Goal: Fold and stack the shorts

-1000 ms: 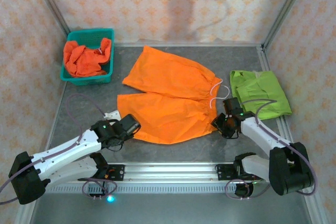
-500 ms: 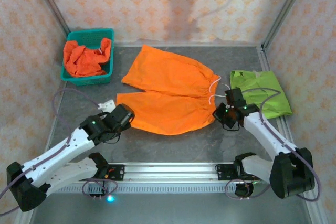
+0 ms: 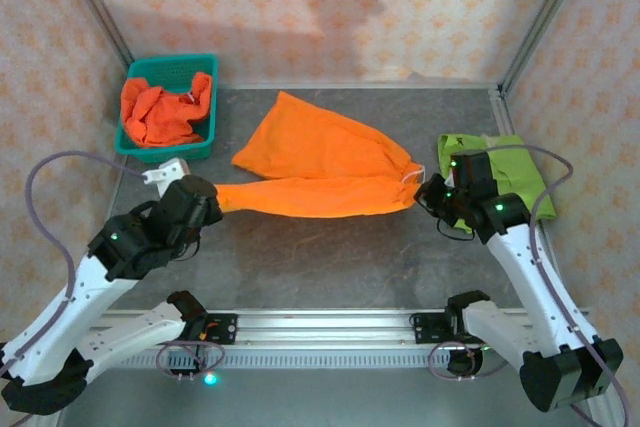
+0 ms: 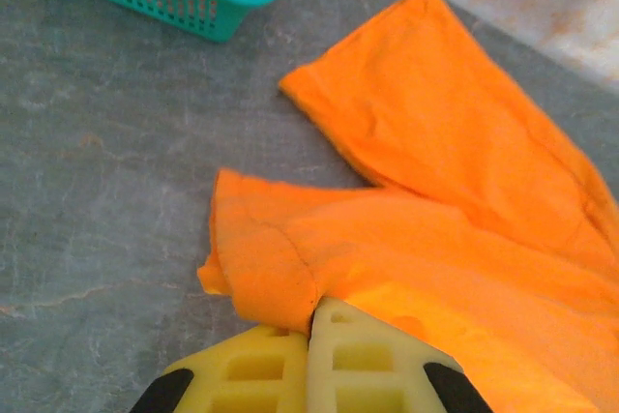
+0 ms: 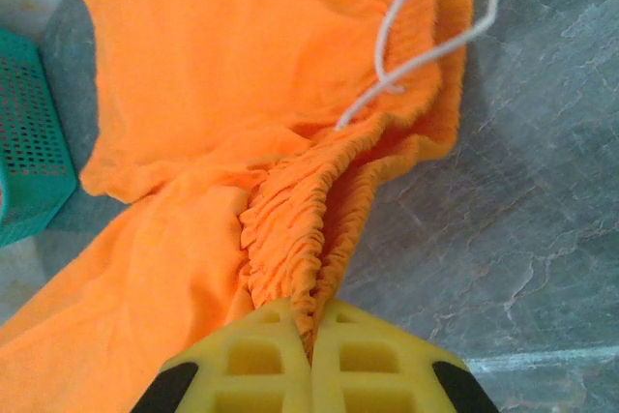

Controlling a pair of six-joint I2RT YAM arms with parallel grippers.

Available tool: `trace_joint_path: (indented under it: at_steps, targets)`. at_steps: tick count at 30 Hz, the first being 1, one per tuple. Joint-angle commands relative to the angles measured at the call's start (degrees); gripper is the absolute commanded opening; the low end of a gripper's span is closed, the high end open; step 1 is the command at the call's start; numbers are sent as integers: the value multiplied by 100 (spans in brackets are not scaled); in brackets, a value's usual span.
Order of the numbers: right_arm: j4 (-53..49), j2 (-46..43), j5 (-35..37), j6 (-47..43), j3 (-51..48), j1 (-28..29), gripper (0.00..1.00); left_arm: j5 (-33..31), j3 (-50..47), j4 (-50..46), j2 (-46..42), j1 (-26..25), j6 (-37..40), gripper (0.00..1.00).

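Note:
My right gripper carries the gathered waistband outward toward its far end by the drawstring and releases it next, since the far leg lies spread beyond the lifted one.
Orange shorts lie across the middle of the table, their near leg lifted and stretched between both grippers. My left gripper is shut on the hem of that leg, yellow fingers pinching the cloth. At the right end my right gripper is shut on the gathered waistband, with the white drawstring looping just beyond. Lime green shorts lie folded at the right edge, partly under the right arm. More orange shorts are bunched in the basket.
A teal mesh basket stands at the back left corner, seen too in the left wrist view. Metal frame posts and patterned walls close in the table. Bare grey tabletop stretches between the shorts and the arm bases.
Both arms have risen and moved toward the back, lifting the near edge of the orange shorts and carrying it toward the far leg. The right gripper closed on the waistband.

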Motion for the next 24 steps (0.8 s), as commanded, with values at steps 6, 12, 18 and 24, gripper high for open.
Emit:
trace_joint_path:
  at_steps: [6, 12, 18, 24]
  targets:
    - [-398, -279, -69, 59, 618, 26, 0, -396, 1418, -348, 516, 58, 814, 0]
    - [-332, -202, 178, 89, 592, 26, 0, -463, 1921, 15, 1244, 66, 1274, 0]
    - [-148, 18, 612, 88, 416, 17, 0, -322, 2069, 383, 2001, 311, 1558, 0]
    - [159, 415, 769, 127, 289, -154, 0, -65, 2035, 776, 2594, 730, 1647, 0]
